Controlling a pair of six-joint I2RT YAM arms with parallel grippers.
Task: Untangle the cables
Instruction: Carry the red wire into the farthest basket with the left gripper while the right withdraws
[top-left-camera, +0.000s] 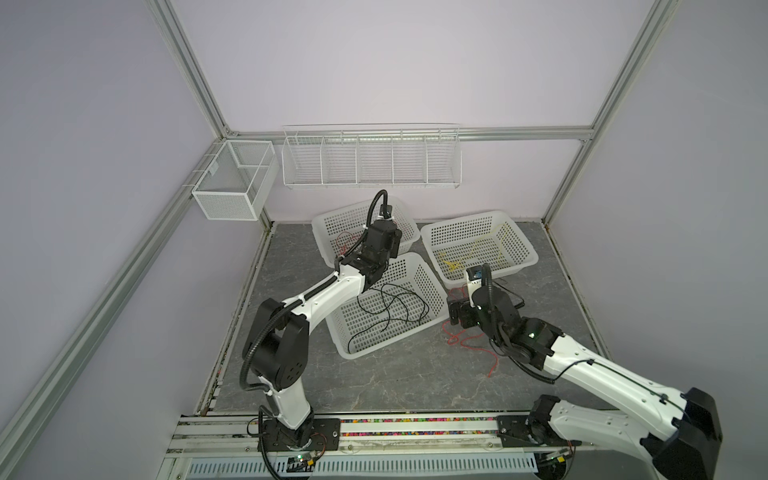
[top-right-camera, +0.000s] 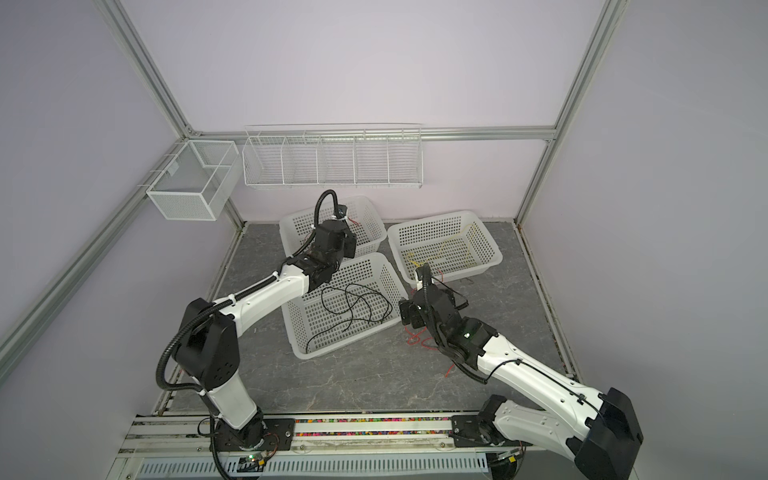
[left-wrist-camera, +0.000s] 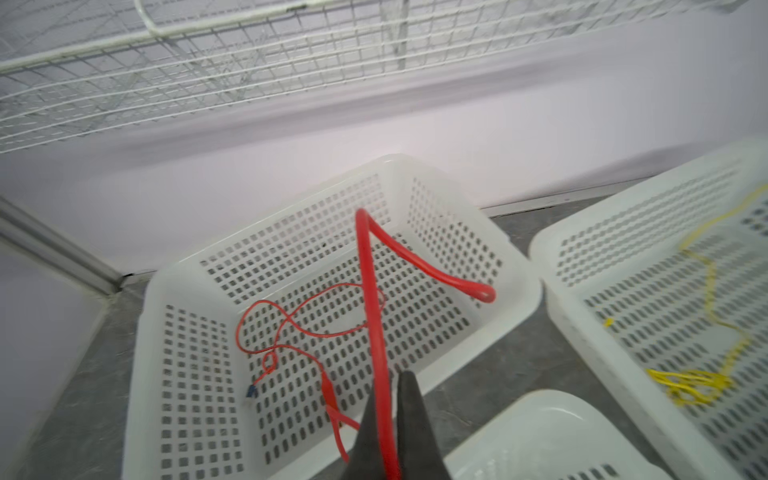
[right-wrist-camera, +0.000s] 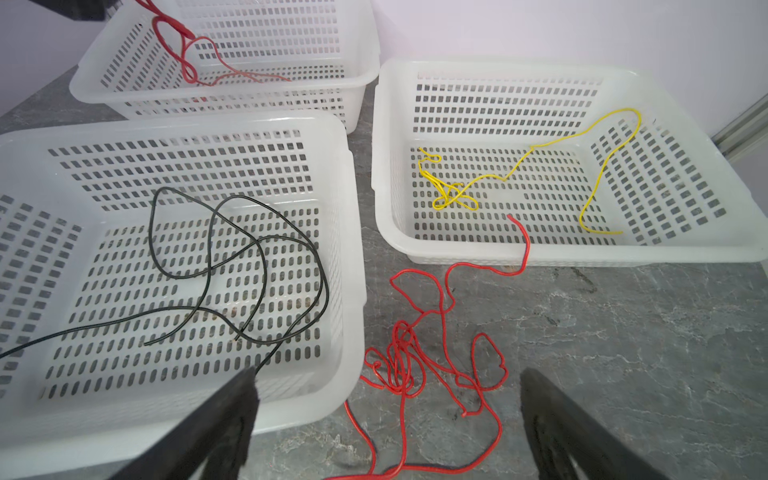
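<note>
Next, my left gripper will go down and outward over the basket, where the thinner red cable (left-wrist-camera: 291, 328) lies, and release the thick-looking cable of matching colour from above, so that it drops in.
My left gripper (left-wrist-camera: 390, 384) is shut on a thick-looking red cable (left-wrist-camera: 372, 291), held above the back left basket (left-wrist-camera: 141, 332). A thinner red cable (left-wrist-camera: 291, 328) lies in that basket. My right gripper (right-wrist-camera: 388, 374) stands open, low over a tangle of red cables (right-wrist-camera: 415, 357) on the grey table; one end leans on the right basket's wall. Black cables (right-wrist-camera: 232, 266) lie in the front basket (top-left-camera: 353, 353). Yellow cables (right-wrist-camera: 519, 166) lie in the right basket (top-left-camera: 528, 245). In both top views the red tangle (top-left-camera: 469, 345) (top-right-camera: 419, 338) shows beside the right wrist.
The three white perforated baskets stand close together at the middle and back of the table. A white wire rack (top-left-camera: 370, 166) hangs on the back wall and a mesh box (top-left-camera: 232, 183) on the left frame. The arm bases sit on a rail along the front edge.
</note>
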